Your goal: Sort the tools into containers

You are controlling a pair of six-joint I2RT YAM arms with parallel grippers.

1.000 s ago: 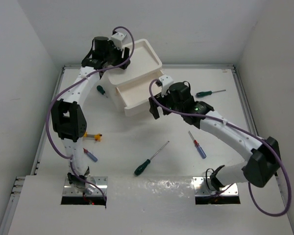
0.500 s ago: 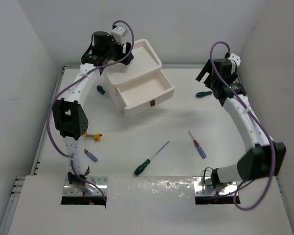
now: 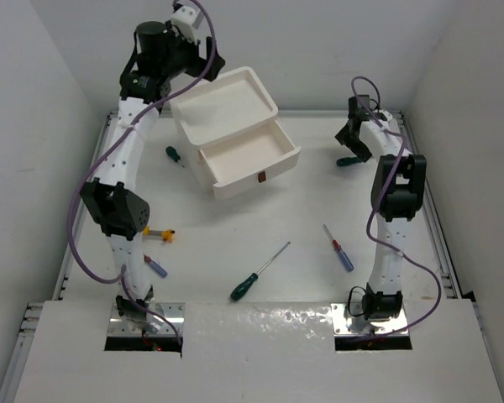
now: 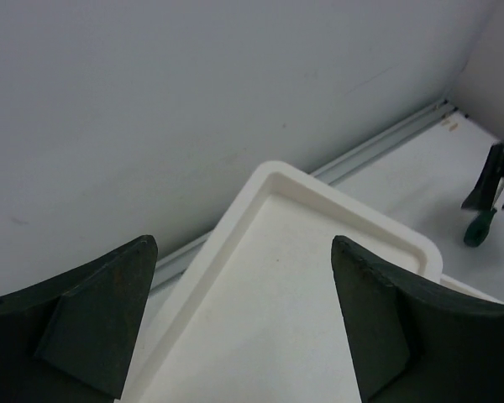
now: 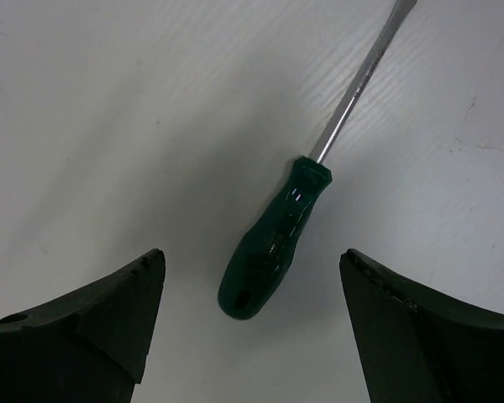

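Observation:
The stubby green screwdriver's handle [image 3: 172, 154] is below my left gripper, to its left in the top view, so my gripper will move left and down onto it next.
The white drawer unit [image 3: 193, 107] stands at the back, its rimmed top bare. Its top drawer [image 3: 279, 163] is pulled open and holds nothing. My left gripper [image 3: 195, 60] is open and empty, raised above the unit's back left corner; the left wrist view shows the rimmed top [image 4: 277, 277] below my left gripper [image 4: 244, 294]. My right gripper [image 3: 355, 138] is open, low over a dark-green screwdriver [image 3: 346, 160] at the far right. In the right wrist view that screwdriver's handle [image 5: 273, 243] lies on the table between the fingers of my right gripper [image 5: 250, 277], untouched.
Other tools lie on the table: a stubby green screwdriver [image 3: 174, 154] left of the unit, a yellow-orange tool with a broad head [image 3: 161, 234], a blue screwdriver [image 3: 155, 266], a long green one [image 3: 256, 275] and another blue one [image 3: 339, 249]. White walls enclose the table.
My right arm left the drawer front and swung to the far right, over the green screwdriver. The drawer now stands open. My left gripper rose up and back off the unit's top.

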